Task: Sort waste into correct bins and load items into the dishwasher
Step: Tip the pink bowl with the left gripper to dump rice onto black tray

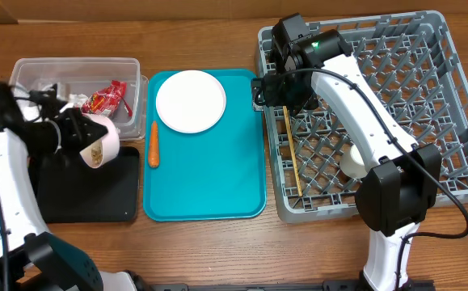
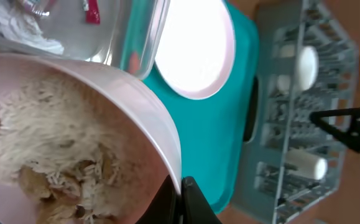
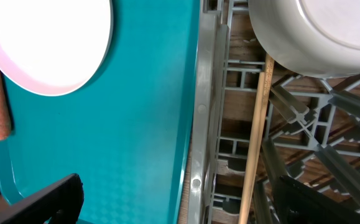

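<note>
My left gripper should tip the bowl over the black tray [image 1: 88, 194], then carry it down onto the teal tray's bare part [image 1: 215, 165], then release it, since rice scraps fill the bowl.
My left gripper [image 1: 78, 128] is shut on the rim of a white bowl [image 1: 100, 141] and holds it tilted over the near edge of the clear tub [image 1: 23, 69] and the black tray [image 1: 88, 194]. In the left wrist view the jaws [image 2: 181, 198] pinch the bowl's rim [image 2: 148, 106], and beige rice scraps [image 2: 49, 155] lie inside. The tub holds a red wrapper [image 1: 106, 99] and a white napkin [image 2: 18, 28]. A white plate [image 1: 190, 100] and a carrot [image 1: 153, 144] lie on the teal tray. My right gripper [image 1: 276, 93] is open and empty over the left rim of the grey rack [image 1: 452, 97].
The teal tray [image 1: 209, 178] lies between the bins and the rack. In the rack lie a wooden chopstick [image 1: 292, 153] and a white bowl [image 3: 316, 31]; a white piece [image 1: 351, 159] shows beside my right arm. The right wrist view shows the rack rim [image 3: 204, 112] between its fingers [image 3: 180, 202].
</note>
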Tool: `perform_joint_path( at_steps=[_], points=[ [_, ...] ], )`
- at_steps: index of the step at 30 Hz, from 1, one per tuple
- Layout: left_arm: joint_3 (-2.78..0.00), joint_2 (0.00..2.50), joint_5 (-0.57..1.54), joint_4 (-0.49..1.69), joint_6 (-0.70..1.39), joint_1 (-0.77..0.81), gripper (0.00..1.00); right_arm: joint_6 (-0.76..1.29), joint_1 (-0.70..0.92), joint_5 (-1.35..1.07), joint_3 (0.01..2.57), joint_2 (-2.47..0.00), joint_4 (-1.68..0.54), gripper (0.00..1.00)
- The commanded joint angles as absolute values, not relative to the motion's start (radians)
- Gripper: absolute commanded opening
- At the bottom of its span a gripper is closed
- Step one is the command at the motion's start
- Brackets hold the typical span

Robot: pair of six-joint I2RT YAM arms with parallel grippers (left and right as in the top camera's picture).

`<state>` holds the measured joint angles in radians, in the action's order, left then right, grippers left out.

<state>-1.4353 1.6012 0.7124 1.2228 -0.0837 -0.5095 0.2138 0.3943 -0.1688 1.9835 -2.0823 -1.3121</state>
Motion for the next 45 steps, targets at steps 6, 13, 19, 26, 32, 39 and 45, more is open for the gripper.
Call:
perform_joint_path(
  at_steps=[6,13,19,26,32,39,45],
  points=[
    [-1.204,1.595,1.081,1.100,-0.275,-0.698,0.04,0.216,0.399,-0.174,2.006,-2.056,-1.309,1.00],
    [-1.039,1.595,1.357,1.068,-0.454,-0.896,0.04,0.216,0.399,-0.174,2.006,-2.056,-1.309,1.00],
    [-0.930,1.595,1.507,1.068,-0.614,-1.016,0.04,0.216,0.399,-0.174,2.006,-2.056,-1.310,1.00],
    [-0.898,1.595,1.551,1.059,-0.678,-1.047,0.05,0.216,0.399,-0.174,2.006,-2.056,-1.309,1.00],
    [-0.898,1.595,1.581,1.050,-0.677,-1.047,0.04,0.216,0.399,-0.174,2.006,-2.056,-1.309,1.00],
    [-0.898,1.595,1.582,1.087,-0.686,-1.046,0.04,0.216,0.399,-0.174,2.006,-2.056,-1.310,1.00],
    [-0.898,1.595,1.581,1.091,-0.701,-1.036,0.04,0.216,0.399,-0.174,2.006,-2.056,-1.309,1.00]
  ],
)
